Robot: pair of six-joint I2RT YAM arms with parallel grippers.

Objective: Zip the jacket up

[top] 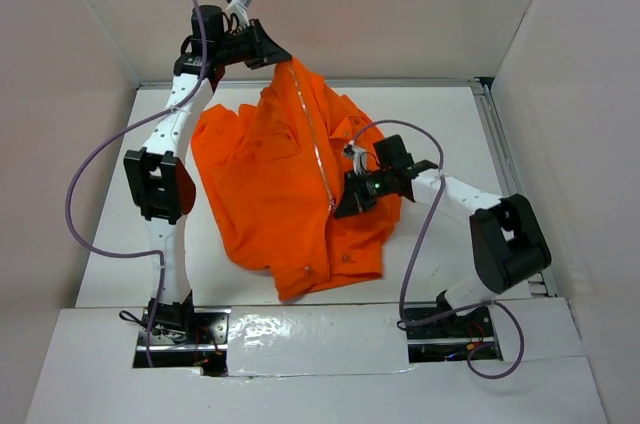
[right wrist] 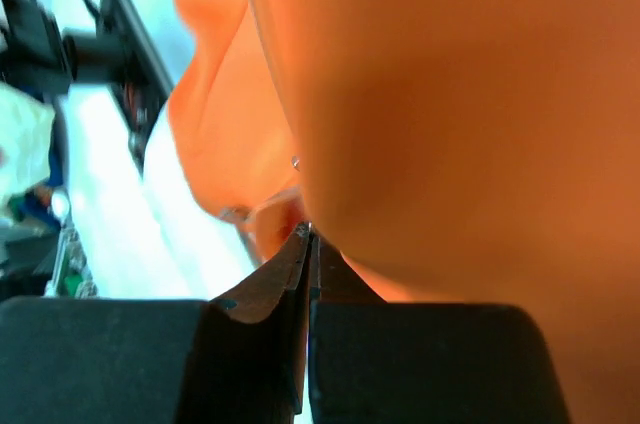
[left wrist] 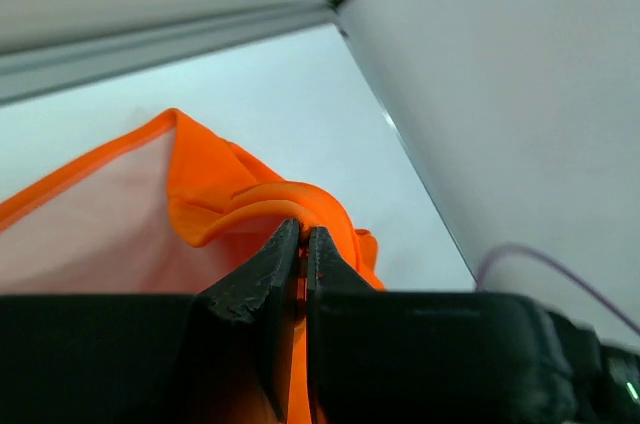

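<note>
The left gripper should pull the jacket's pinched top edge [top: 289, 60] [left wrist: 304, 225] to the left in the top view before it opens, so that the zipper stays taut from the right gripper.
The bright orange jacket [top: 270, 184] lies spread on the white table [top: 110, 244], its upper end lifted at the back. My left gripper [top: 283, 57] is shut on the jacket's top edge and holds it up; the left wrist view shows the closed tips [left wrist: 303, 231] pinching an orange fold [left wrist: 225, 179] beside the pale lining [left wrist: 90, 234]. The light zipper [top: 315, 139] runs taut down to my right gripper [top: 340, 210]. The right wrist view shows its tips [right wrist: 310, 232] closed on a small metal piece at the zipper, with orange fabric [right wrist: 450, 94] pressed close.
White walls enclose the table at the back and both sides. A metal rail [top: 500, 164] runs along the right edge. Purple cables [top: 85, 184] loop beside each arm. The arm bases [top: 175, 329] stand at the near edge.
</note>
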